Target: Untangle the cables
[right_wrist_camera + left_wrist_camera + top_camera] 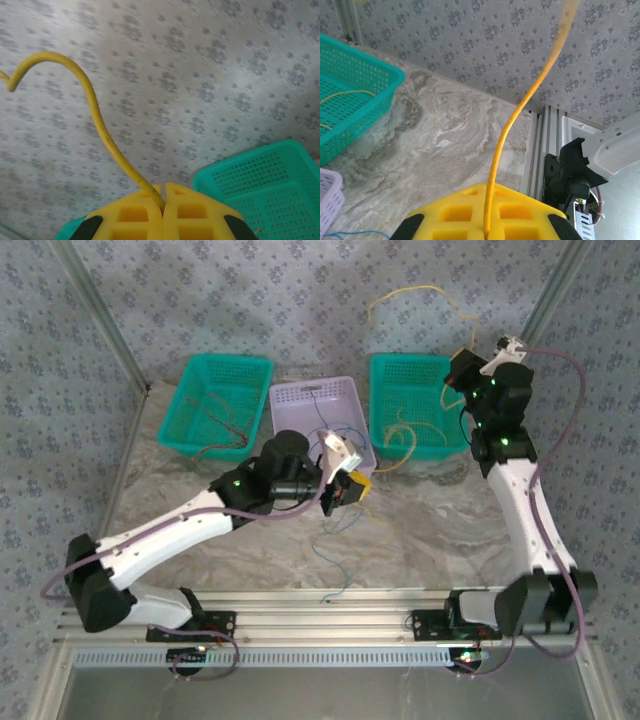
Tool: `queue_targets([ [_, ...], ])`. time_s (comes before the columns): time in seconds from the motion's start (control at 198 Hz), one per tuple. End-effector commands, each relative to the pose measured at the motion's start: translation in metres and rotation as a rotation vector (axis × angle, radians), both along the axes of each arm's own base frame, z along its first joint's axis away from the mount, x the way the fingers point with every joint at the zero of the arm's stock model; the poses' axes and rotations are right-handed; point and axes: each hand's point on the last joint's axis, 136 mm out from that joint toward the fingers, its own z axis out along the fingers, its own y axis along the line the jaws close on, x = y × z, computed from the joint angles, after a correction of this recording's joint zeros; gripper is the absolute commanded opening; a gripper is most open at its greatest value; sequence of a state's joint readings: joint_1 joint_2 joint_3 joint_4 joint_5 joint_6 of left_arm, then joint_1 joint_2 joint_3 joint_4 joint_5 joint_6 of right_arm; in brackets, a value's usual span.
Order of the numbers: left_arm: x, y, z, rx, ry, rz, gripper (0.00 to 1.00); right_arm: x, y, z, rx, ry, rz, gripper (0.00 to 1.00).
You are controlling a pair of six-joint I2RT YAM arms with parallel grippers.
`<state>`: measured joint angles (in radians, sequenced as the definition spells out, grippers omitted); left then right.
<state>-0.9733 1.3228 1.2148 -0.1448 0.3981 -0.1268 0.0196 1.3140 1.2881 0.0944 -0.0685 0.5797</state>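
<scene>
The yellow cable goes down with my right gripper toward the green basket (414, 400) (257, 192) below it next for release there, since other yellow wires already lie inside.
The cables are thin wires spread over three baskets and the table. My left gripper (352, 490) (487, 187) hovers just in front of the lavender basket (310, 386), its yellow fingers shut on a yellow cable (520, 107) that rises away from them. My right gripper (462, 372) (164, 189) is raised over the right green basket (405, 360), shut on a yellow cable (95, 105) that loops high against the back wall (420, 287). More yellow wires lie in that basket. Reddish wires lie in the left green basket (200, 368). A blue wire (322, 540) trails across the table.
The three baskets stand in a row at the back of the marbled table. An aluminium rail (330, 602) with both arm bases runs along the near edge. Patterned walls and slanted frame posts close in the sides.
</scene>
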Motion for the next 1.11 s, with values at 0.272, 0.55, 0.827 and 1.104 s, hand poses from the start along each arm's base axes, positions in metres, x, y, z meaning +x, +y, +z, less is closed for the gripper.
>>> queue_targets([
  [0.272,-0.015,0.055,0.071,-0.041,-0.175,0.081,0.00,0.099,0.014,-0.104,0.066,0.211,0.085,0.00],
  [0.55,-0.004,0.060,0.111,-0.042,-0.267,0.119,0.00,0.120,0.029,-0.189,-0.086,0.395,0.067,0.16],
  [0.827,0.021,0.045,0.155,-0.080,-0.333,0.128,0.00,0.108,0.022,-0.173,-0.087,0.348,0.051,0.52],
  [1.104,0.046,0.009,0.236,-0.167,-0.443,0.085,0.00,0.036,0.036,-0.084,-0.055,0.045,0.134,0.58],
])
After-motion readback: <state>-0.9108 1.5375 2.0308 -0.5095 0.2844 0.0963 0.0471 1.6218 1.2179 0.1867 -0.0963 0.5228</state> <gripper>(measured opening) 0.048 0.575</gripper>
